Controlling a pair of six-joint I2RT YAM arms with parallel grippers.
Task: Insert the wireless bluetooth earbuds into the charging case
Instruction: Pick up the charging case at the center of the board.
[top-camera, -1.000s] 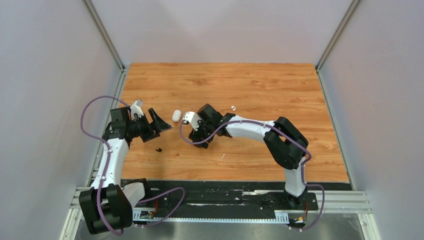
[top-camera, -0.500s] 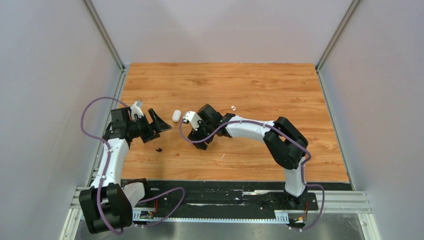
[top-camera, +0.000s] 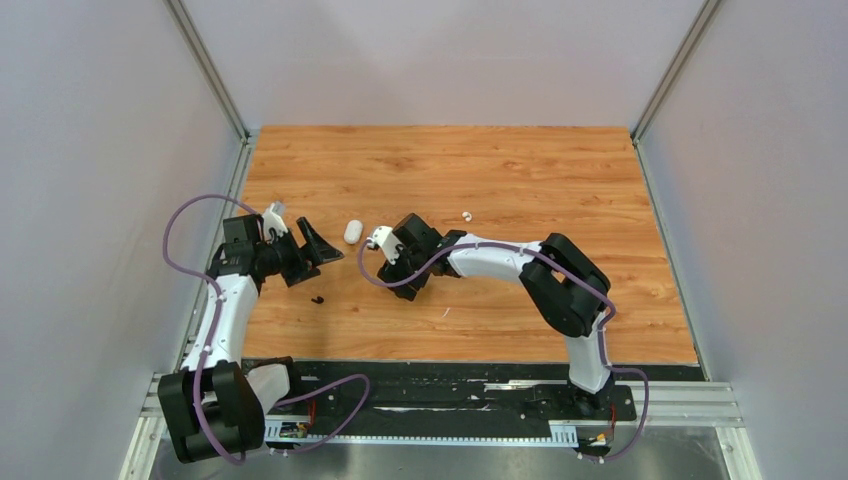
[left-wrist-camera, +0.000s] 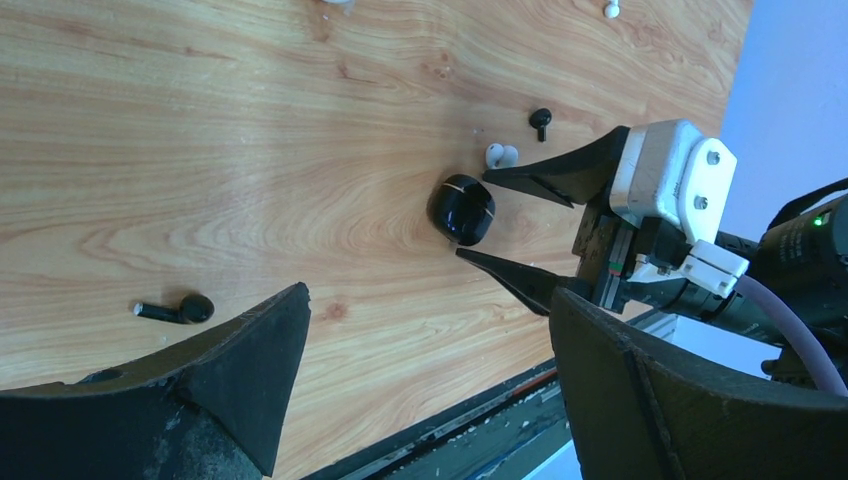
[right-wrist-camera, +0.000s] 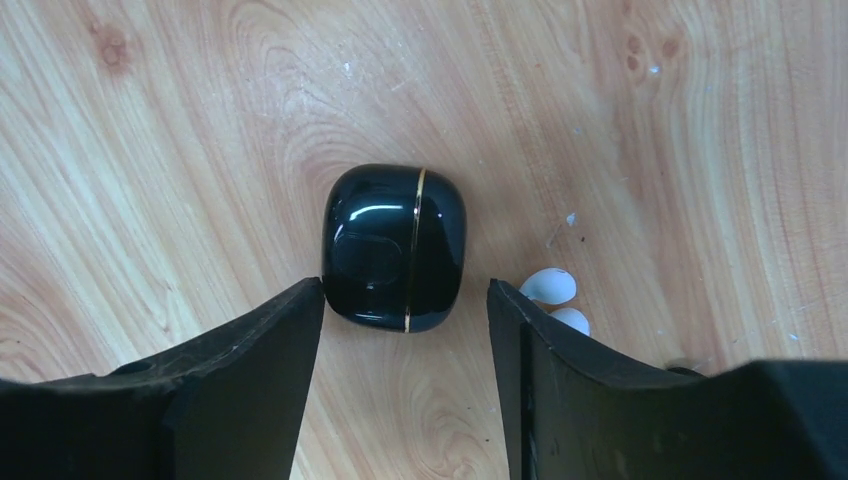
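Next, my left gripper will advance to the right in the top view onto the end of the black case my right gripper leaves free (left-wrist-camera: 447, 208), since the black case sits that way.
A glossy black charging case (right-wrist-camera: 393, 247) with a gold seam lies shut on the wood. My right gripper (right-wrist-camera: 405, 300) is open, its fingers straddling the case's near end without clamping it. A white earbud (right-wrist-camera: 548, 285) rests just outside the right-hand finger. In the left wrist view the same black case (left-wrist-camera: 461, 209) sits between the right gripper's fingertips, with a black earbud (left-wrist-camera: 540, 120) beyond it and two white earbuds close by. My left gripper (left-wrist-camera: 428, 295) hovers open and empty to the left. A white case (top-camera: 353, 232) lies between the two arms.
A white earbud (top-camera: 467, 215) lies apart behind the right arm. A black earbud (top-camera: 318, 298) sits on the wood near the left gripper (top-camera: 314, 258). The table's black front rail (top-camera: 450, 372) runs along the near edge.
The right gripper has shifted slightly toward the near left over the black case. The left arm has not moved.
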